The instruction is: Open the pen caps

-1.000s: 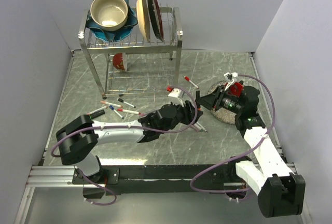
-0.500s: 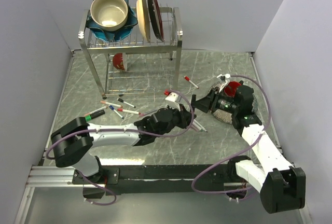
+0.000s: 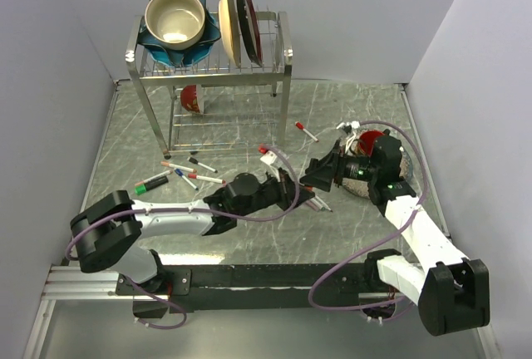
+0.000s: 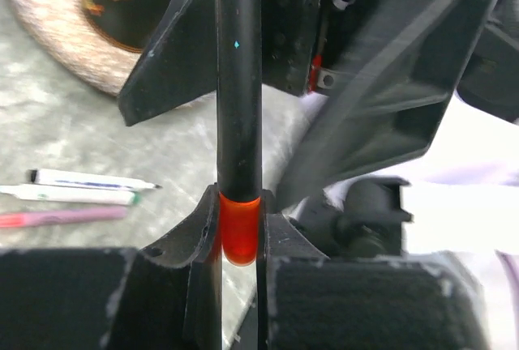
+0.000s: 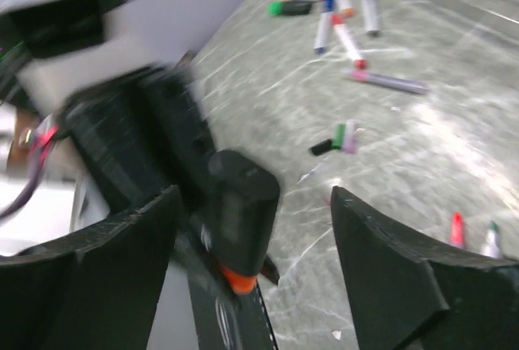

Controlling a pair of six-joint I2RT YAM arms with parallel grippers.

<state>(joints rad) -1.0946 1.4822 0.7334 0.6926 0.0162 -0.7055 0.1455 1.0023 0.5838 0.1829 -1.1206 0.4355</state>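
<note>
Loose caps already lie together below my left gripper, to its left in the top view, so I will lower it that way and release the orange cap beside them.
My left gripper (image 4: 239, 214) is shut on the orange end (image 4: 239, 232) of a black-barrelled pen (image 4: 238, 83), which sticks straight out from the jaws. In the top view this gripper (image 3: 299, 196) is at mid-table. My right gripper (image 3: 315, 178) faces it, open, its two fingers (image 4: 166, 58) on either side of the pen's free black end without touching it. In the right wrist view the pen (image 5: 239, 204) shows end-on between the gripper's (image 5: 255, 196) spread fingers (image 5: 97, 277). Several capped pens (image 3: 189, 173) lie behind the left arm, and one red-capped pen (image 3: 307, 130) lies farther back.
A metal dish rack (image 3: 283, 60) with a bowl and plates stands at the back. A red and black bowl (image 3: 374, 140) sits on a woven mat (image 3: 362, 186) under the right wrist. More loose pens (image 3: 321, 203) lie under the grippers. A green and black marker (image 3: 152, 183) lies at the left.
My left arm has drawn back to the left with the pen. My right gripper has followed it leftward, and its open fingers now straddle the pen's free end.
</note>
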